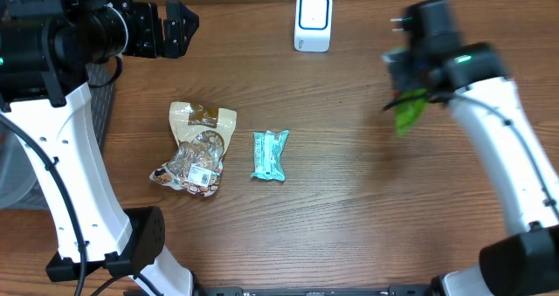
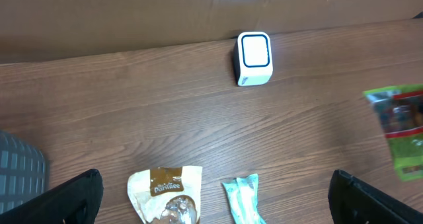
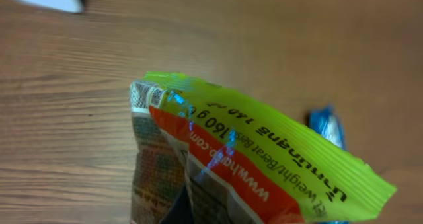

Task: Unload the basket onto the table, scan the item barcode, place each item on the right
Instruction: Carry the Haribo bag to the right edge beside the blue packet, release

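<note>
The right gripper next takes the snack packet [image 1: 409, 113] down to clear tabletop [image 1: 452, 142] beside the blue packet, to the gripper's right in the overhead view, and releases it.
A green and orange snack packet [image 1: 409, 113] hangs above the right side of the table, with my right gripper [image 1: 412, 88] shut on its top. It fills the right wrist view [image 3: 251, 151], printed side towards the camera, hiding the fingers except a dark sliver. The white barcode scanner [image 1: 313, 21] stands at the table's back edge, left of the packet, and shows in the left wrist view [image 2: 254, 57]. My left gripper [image 1: 168, 30] hovers open and empty at the back left, its fingers [image 2: 66, 201] spread wide.
A cream and brown snack bag [image 1: 199, 148] and a teal packet [image 1: 270, 154] lie side by side at mid-table. A grey bin [image 2: 20, 168] sits off the left edge. A brown wall runs behind the scanner.
</note>
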Controlling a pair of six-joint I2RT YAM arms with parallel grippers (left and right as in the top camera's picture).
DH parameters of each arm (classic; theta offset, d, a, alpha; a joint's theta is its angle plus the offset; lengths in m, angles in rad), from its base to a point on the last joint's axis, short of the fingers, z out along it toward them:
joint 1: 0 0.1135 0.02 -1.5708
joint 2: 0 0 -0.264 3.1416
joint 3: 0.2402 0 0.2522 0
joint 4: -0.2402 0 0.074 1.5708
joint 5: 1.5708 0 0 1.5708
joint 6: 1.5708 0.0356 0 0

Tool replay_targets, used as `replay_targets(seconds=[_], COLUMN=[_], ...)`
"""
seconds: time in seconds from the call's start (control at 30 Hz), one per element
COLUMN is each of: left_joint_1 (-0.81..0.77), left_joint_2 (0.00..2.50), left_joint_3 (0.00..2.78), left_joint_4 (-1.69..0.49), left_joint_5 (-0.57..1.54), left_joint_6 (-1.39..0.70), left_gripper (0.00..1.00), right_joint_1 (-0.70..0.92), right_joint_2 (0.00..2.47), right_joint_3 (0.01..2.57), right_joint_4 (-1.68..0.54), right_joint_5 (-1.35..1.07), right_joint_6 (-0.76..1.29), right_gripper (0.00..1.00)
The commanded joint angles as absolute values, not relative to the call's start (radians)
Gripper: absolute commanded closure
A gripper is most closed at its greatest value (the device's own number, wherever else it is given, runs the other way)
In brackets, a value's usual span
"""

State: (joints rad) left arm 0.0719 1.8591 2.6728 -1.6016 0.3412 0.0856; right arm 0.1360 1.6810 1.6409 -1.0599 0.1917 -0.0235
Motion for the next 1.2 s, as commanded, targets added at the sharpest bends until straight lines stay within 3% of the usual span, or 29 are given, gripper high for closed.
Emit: replay_targets(seconds=[0.0, 0.17, 0.33, 0.37, 0.5, 0.67, 0.97, 1.07, 1.17], left_joint_1=[0.069, 0.069, 0.069, 0.069, 0.069, 0.069, 0.069, 0.069, 0.069], left_joint_2=[1.865, 1.865, 1.865, 1.865, 1.865, 1.865, 1.865, 1.865, 1.865], left_joint_3=[2.679, 2.679, 2.679, 2.679, 2.679, 2.679, 2.679, 2.679, 2.679], left_joint_4=[-1.6, -1.6, -1.6, -1.6, -1.6, -1.6, -1.6, -1.6, -1.6], left_joint_5=[0.356, 0.356, 0.356, 0.356, 0.356, 0.356, 0.356, 0.356, 0.356], left_joint_6=[0.105, 0.105, 0.105, 0.105, 0.105, 0.105, 0.105, 0.105, 0.105], left_gripper=[0.0, 0.0, 0.0, 0.0, 0.0, 0.0, 0.0, 0.0, 0.0], right_joint_1=[-0.076, -0.307, -0.398, -0.41, -0.421, -0.421, -0.279, -0.147, -0.024], right_joint_2=[1.701, 1.797, 1.901, 1.928, 1.972, 1.963, 1.898, 1.904, 1.927], right_joint_3=[1.649, 1.648, 1.644, 1.644, 1.644, 1.655, 1.753, 1.75, 1.736], right_joint_4=[-1.07, -1.087, -1.051, -1.042, -1.038, -1.036, -1.113, -1.082, -1.032], right_joint_5=[-0.157, -0.298, -0.323, -0.326, -0.323, -0.327, -0.537, -0.715, -0.734], right_joint_6=[0.049, 0.049, 0.054, 0.054, 0.052, 0.053, 0.026, 0.027, 0.052], right_gripper=[0.96, 0.96, 0.96, 0.91, 0.53, 0.46, 0.45, 0.45, 0.45])
